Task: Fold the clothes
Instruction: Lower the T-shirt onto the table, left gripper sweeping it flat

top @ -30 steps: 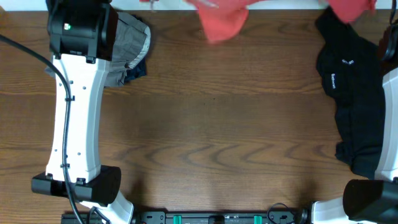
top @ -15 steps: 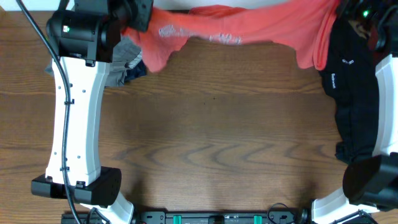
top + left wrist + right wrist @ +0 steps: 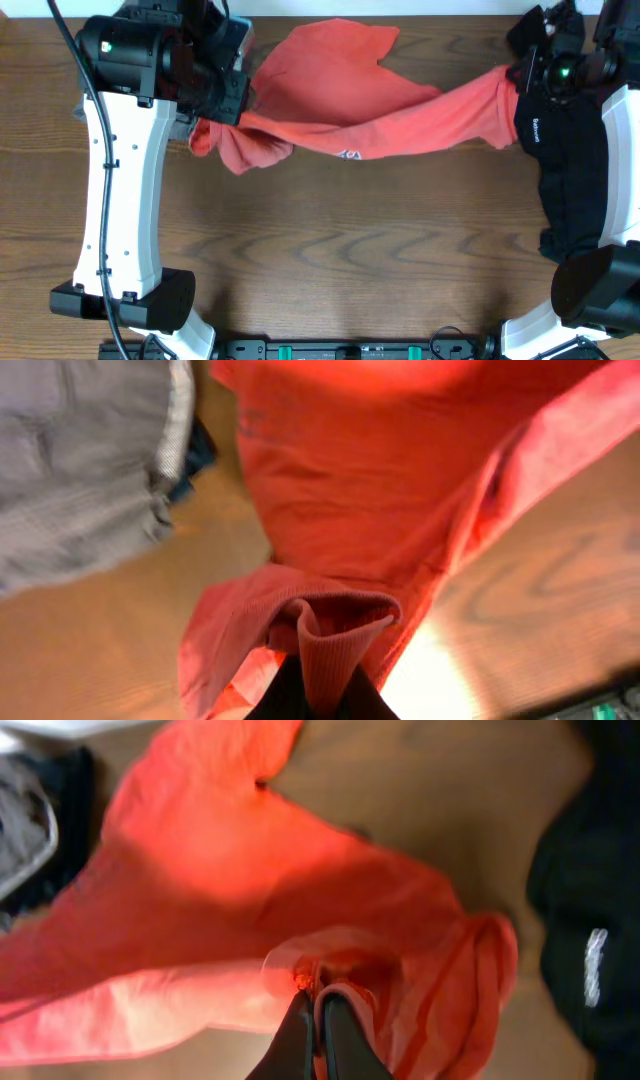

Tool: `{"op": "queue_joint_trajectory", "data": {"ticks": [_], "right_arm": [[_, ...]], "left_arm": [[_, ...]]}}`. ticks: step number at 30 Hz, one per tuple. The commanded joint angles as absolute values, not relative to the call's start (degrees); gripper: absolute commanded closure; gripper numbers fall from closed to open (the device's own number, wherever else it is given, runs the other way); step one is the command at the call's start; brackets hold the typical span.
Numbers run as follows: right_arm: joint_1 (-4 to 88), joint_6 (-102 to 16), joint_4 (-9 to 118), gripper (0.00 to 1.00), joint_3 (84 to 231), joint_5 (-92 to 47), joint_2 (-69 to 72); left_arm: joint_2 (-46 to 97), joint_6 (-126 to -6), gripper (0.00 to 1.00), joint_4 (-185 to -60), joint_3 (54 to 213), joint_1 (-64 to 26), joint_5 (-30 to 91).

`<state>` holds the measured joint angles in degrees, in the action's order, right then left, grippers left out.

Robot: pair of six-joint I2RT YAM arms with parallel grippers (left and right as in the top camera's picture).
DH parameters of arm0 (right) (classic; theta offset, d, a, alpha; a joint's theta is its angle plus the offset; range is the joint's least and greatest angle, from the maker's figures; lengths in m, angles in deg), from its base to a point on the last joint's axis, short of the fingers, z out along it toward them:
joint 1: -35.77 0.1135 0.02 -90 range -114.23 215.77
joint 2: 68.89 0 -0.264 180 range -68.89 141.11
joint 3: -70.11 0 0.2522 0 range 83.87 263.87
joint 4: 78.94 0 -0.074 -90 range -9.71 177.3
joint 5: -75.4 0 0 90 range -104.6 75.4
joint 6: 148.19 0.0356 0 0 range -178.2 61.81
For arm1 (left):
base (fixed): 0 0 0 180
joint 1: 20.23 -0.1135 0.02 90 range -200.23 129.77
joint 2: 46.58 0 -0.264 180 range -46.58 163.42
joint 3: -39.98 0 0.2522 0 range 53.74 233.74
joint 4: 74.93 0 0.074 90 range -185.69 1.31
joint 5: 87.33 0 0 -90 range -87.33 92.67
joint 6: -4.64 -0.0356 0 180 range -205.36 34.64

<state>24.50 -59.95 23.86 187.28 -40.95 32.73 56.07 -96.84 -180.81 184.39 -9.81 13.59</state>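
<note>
My left gripper moves down and back, to the right in the overhead view, and releases the ribbed edge there next, since the near tabletop is bare.
A coral-red T-shirt hangs stretched between both grippers above the far part of the table, sagging in the middle with white lettering showing. My left gripper is shut on its ribbed edge at the left. At the right, my right gripper is shut on a fold of the same shirt. A black shirt lies under the right arm. Grey-khaki shorts and a navy piece lie at the far left, mostly hidden by the left arm in the overhead view.
The wooden table stretches toward me below the hanging shirt. The white left arm runs along the left side, and the right arm's base stands at the near right over the black shirt.
Both grippers have brought the coral-red T-shirt from the far edge toward me and lower. It now hangs twisted and sagging, with the left sleeve end drooping near the table.
</note>
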Motion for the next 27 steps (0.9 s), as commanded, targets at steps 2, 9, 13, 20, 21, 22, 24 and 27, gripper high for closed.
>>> {"op": "queue_joint_trajectory", "data": {"ticks": [2,9,13,20,21,22,24,27], "right_arm": [[24.59,-64.22,20.16,0.99,188.00,-41.06,31.83],[24.53,-64.30,16.36,0.99,188.00,-37.45,31.83],[24.48,-64.28,15.02,0.99,188.00,-35.09,31.83],[23.48,-64.28,14.81,0.99,188.00,-34.50,31.83],[23.28,-64.28,14.83,0.99,188.00,-34.48,31.83],[23.13,-64.28,14.83,0.99,188.00,-34.50,31.83],[23.02,-64.28,14.83,0.99,188.00,-34.50,31.83],[22.97,-64.28,14.83,0.98,188.00,-34.50,31.83]], "left_arm": [[55.98,-95.09,0.94,-183.47,183.08,-8.48,17.17],[55.98,-95.09,0.94,-184.04,172.61,-3.39,17.21],[55.98,-94.22,0.94,-182.05,162.12,0.24,17.24],[55.98,-89.17,0.94,-173.05,144.35,6.58,17.32],[55.98,-88.87,0.94,-171.67,141.97,7.72,18.02],[55.98,-88.89,0.94,-170.56,140.09,8.68,19.12],[55.98,-88.87,0.94,-168.28,136.57,10.69,21.48],[55.98,-88.60,0.93,-165.79,132.52,13.55,22.61]]}}
